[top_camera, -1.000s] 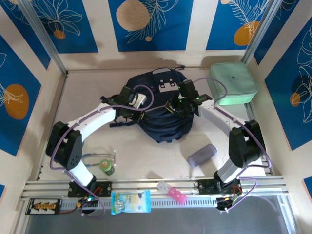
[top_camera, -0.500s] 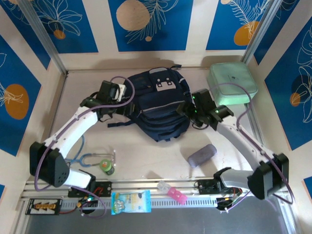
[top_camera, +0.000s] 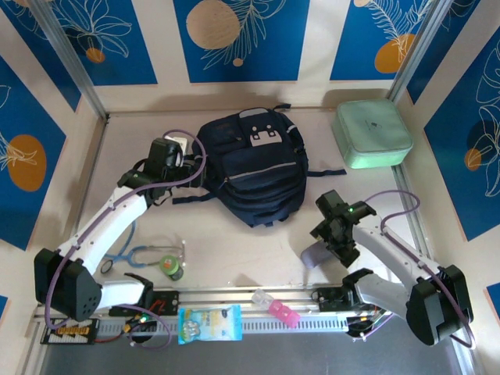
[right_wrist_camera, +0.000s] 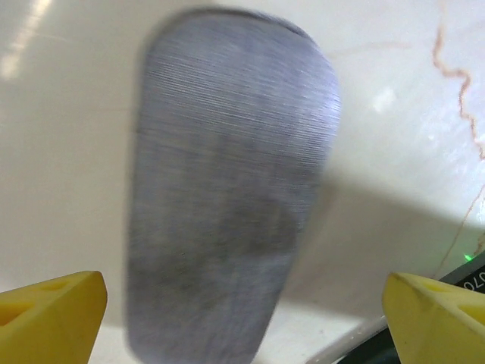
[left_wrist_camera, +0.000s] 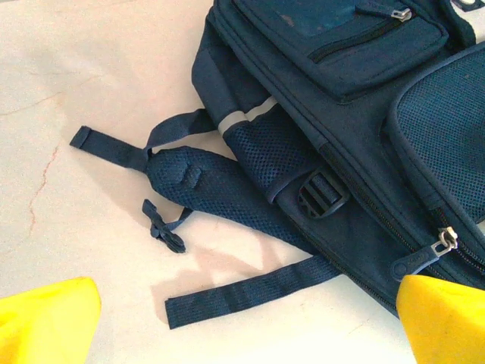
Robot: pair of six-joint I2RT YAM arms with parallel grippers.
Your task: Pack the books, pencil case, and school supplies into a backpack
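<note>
My right gripper will lower its open fingers and close across the grey pencil case's long sides, as the case lies lengthwise below, narrower than the gripper's opening.
The navy backpack (top_camera: pixel 251 168) lies flat at mid-table with its front buckles up. My left gripper (top_camera: pixel 190 162) hangs open just left of it. In the left wrist view the backpack (left_wrist_camera: pixel 364 114) lies under the gripper (left_wrist_camera: pixel 246 327), and a loose dark strap (left_wrist_camera: pixel 250 292) runs between the yellow fingertips (left_wrist_camera: pixel 47 318). My right gripper (top_camera: pixel 329 234) is open above the grey pencil case (top_camera: pixel 316 255). In the right wrist view the pencil case (right_wrist_camera: pixel 227 197) lies lengthwise on the table below the spread gripper (right_wrist_camera: pixel 242 318), untouched. The books are out of view.
A mint-green case (top_camera: pixel 373 133) sits at the back right. A stethoscope (top_camera: pixel 144 254) and a small green object (top_camera: pixel 173 268) lie front left. A pink item (top_camera: pixel 275 307) and a blue packet (top_camera: pixel 208 323) rest on the front rail.
Both grippers opened and left the backpack. The left drew back to its left side; the right swung toward the front right, over the pencil case. The backpack settled flat.
</note>
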